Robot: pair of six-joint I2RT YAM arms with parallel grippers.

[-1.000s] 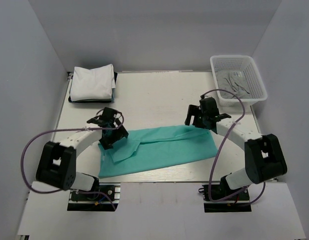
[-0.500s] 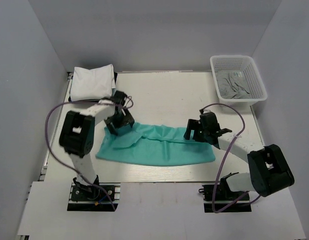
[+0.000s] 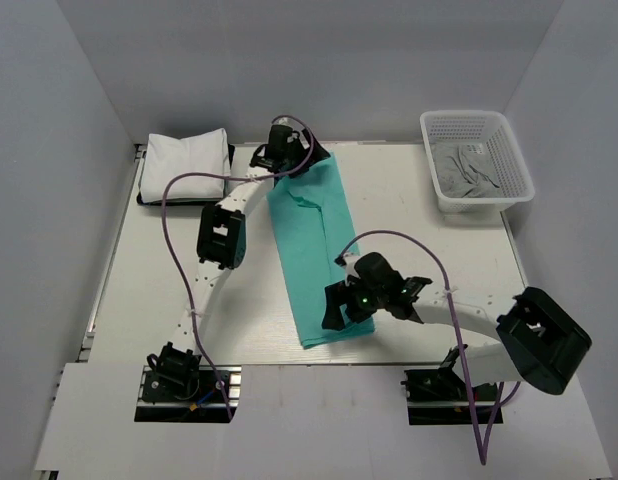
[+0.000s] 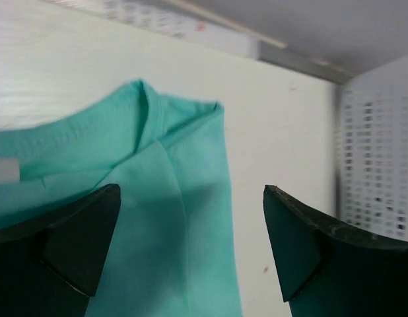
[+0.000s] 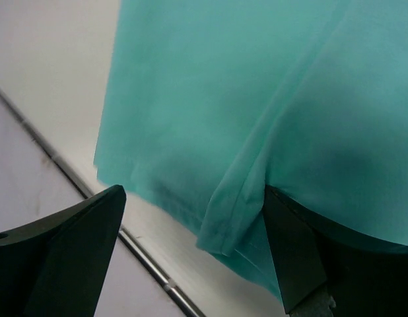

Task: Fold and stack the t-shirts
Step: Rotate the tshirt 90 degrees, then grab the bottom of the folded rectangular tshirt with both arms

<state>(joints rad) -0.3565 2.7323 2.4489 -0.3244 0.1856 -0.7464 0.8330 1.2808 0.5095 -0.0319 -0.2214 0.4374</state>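
The hem's free corner (image 3: 306, 344) lies well back from my left gripper, and my right gripper is by the other corner. My left gripper needs to move back and down onto the free one.
The teal-green t-shirt (image 3: 314, 250) lies folded into a long narrow strip running from the far middle of the table to the near edge. My left gripper (image 3: 289, 152) is open over its far end. In the left wrist view the collar (image 4: 148, 115) lies between the spread fingers of that gripper (image 4: 191, 198). My right gripper (image 3: 341, 305) is open over the near end. In the right wrist view the hem (image 5: 191, 165) lies under that gripper (image 5: 194, 198), with a loose fold by the right finger. A stack of folded white t-shirts (image 3: 184, 165) sits at the far left.
A white mesh basket (image 3: 477, 125) at the far right holds crumpled pale cloth; it also shows in the left wrist view (image 4: 379, 152). The table's near edge rail (image 5: 144, 264) runs just beyond the shirt's hem. Grey walls close in the table.
The teal shirt has swung from lying left to right to lying far to near. My left gripper moved to the far middle, my right gripper to the near middle.
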